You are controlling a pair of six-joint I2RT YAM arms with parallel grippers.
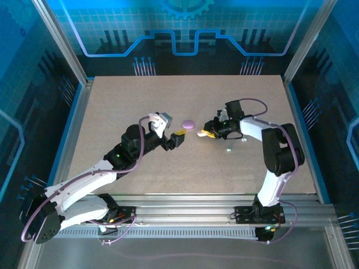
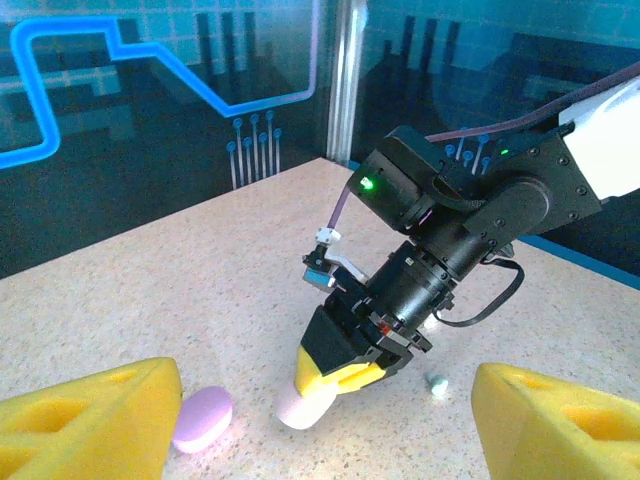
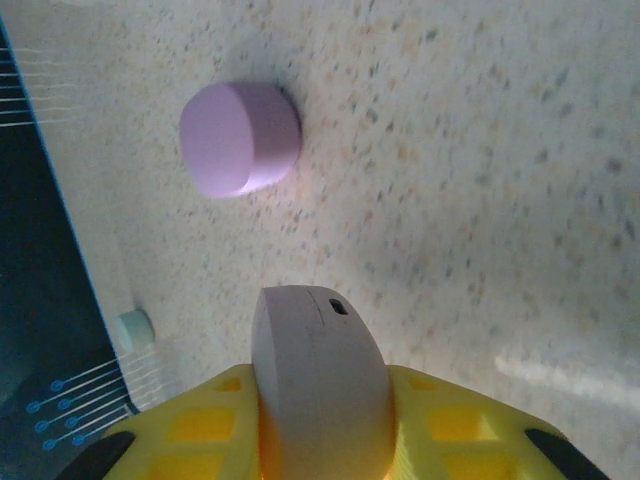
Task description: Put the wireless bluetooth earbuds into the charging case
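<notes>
I will move my right gripper down and slightly outward, toward the bare tabletop [image 3: 300, 235] beside the purple oval, and let go of the charging case [image 3: 320, 380], because that spot is clear.
My right gripper [image 1: 203, 134] is shut on a pale pinkish oval charging case [image 3: 320, 380], closed, its small port facing up in the right wrist view. The case's lower end [image 2: 303, 408] rests on or just above the table. A purple pebble-like oval [image 1: 188, 124] lies on the table just beyond it [image 3: 240, 137]. Two tiny pale teal earbuds [image 2: 437, 385] lie loose on the table near the right gripper [image 1: 229, 149]. My left gripper [image 1: 179, 138] is open a short way left of the held case, its yellow fingers [image 2: 90, 420] wide apart with nothing between them.
The speckled tabletop [image 1: 185, 101] is bordered by metal frame rails [image 1: 73, 129] and blue-lit walls. The right arm's black wrist and cable [image 2: 450, 250] stand directly in front of the left gripper.
</notes>
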